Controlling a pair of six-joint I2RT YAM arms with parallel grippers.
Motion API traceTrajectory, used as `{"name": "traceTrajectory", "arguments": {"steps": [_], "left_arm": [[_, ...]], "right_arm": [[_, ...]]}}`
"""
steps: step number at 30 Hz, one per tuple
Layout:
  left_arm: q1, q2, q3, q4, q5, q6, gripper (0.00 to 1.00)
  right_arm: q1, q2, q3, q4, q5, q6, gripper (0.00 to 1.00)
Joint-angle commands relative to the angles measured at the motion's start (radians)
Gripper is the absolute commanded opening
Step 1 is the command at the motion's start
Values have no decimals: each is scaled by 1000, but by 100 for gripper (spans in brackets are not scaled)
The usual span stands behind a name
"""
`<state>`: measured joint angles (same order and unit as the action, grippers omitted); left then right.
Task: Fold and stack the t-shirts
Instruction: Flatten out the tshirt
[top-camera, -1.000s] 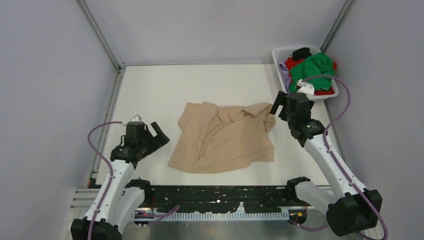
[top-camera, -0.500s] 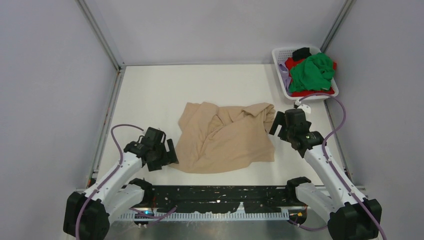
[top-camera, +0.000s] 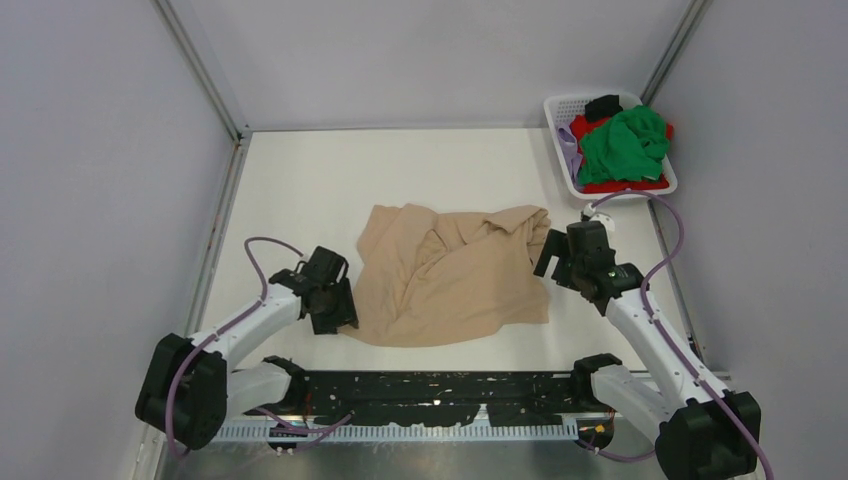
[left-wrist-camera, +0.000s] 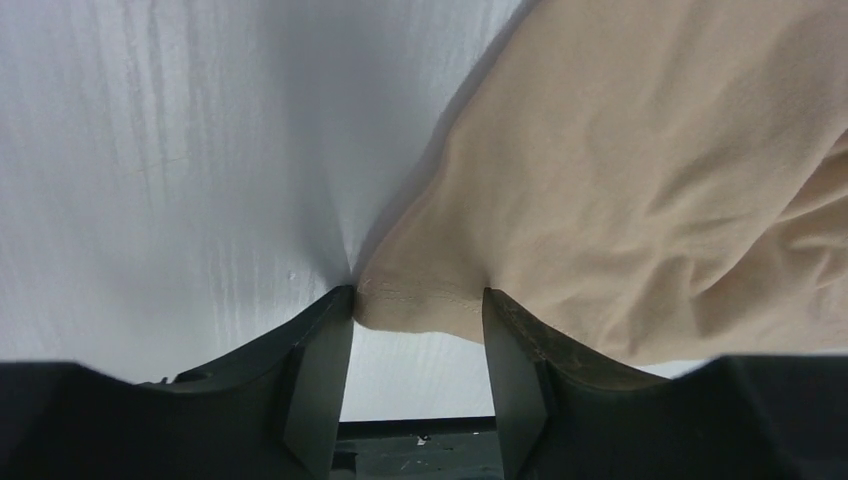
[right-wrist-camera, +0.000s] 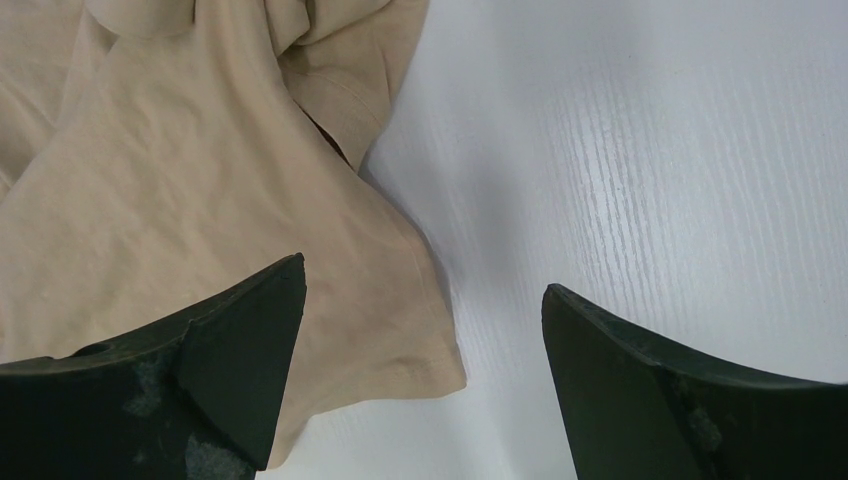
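Observation:
My right gripper lowers and draws back to the shirt's near corner (top-camera: 543, 317) (right-wrist-camera: 444, 373) on the basket side next.
A beige t-shirt (top-camera: 450, 275) lies crumpled and spread in the middle of the white table. My left gripper (top-camera: 335, 310) is low at its near-left corner. In the left wrist view the hemmed corner (left-wrist-camera: 415, 305) sits between the fingers of the left gripper (left-wrist-camera: 417, 300), whose jaws are half closed, still apart, and touch the cloth on both sides. My right gripper (top-camera: 548, 258) hangs open over the shirt's right edge. In the right wrist view the right gripper (right-wrist-camera: 425, 285) has a shirt corner (right-wrist-camera: 400, 340) below its wide gap, nearer the right finger. Green (top-camera: 625, 145), red (top-camera: 610, 186), black (top-camera: 602, 105) and lilac (top-camera: 567, 140) t-shirts fill the basket.
The white mesh basket (top-camera: 560, 103) stands at the far right corner against the wall. Grey walls with metal posts enclose the table on three sides. A black rail (top-camera: 430, 395) runs along the near edge between the arm bases.
The left arm has swung right and down to the shirt's near-left corner, and its jaws have narrowed around the hem. The right gripper has come down and nearer along the shirt's right edge.

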<state>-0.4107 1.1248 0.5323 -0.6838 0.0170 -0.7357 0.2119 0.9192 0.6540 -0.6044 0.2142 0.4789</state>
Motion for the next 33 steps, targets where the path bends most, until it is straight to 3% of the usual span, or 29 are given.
{"name": "traceTrajectory", "arguments": {"steps": [1, 5, 12, 17, 22, 33], "left_arm": [[-44, 70, 17, 49, -23, -22, 48], [-46, 128, 39, 51, -57, -8, 39], [-46, 160, 49, 49, -50, 10, 0], [-46, 122, 35, 62, -22, 13, 0], [-46, 80, 26, 61, 7, 22, 0], [-46, 28, -3, 77, 12, 23, 0]], "right_arm": [[1, 8, -4, 5, -23, 22, 96], [0, 2, -12, -21, -44, 31, 96], [2, -14, -25, -137, -73, 56, 99], [4, 6, -61, -183, -132, 90, 88], [31, 65, -119, -115, -147, 132, 74], [171, 243, -114, 28, -115, 214, 60]]}}
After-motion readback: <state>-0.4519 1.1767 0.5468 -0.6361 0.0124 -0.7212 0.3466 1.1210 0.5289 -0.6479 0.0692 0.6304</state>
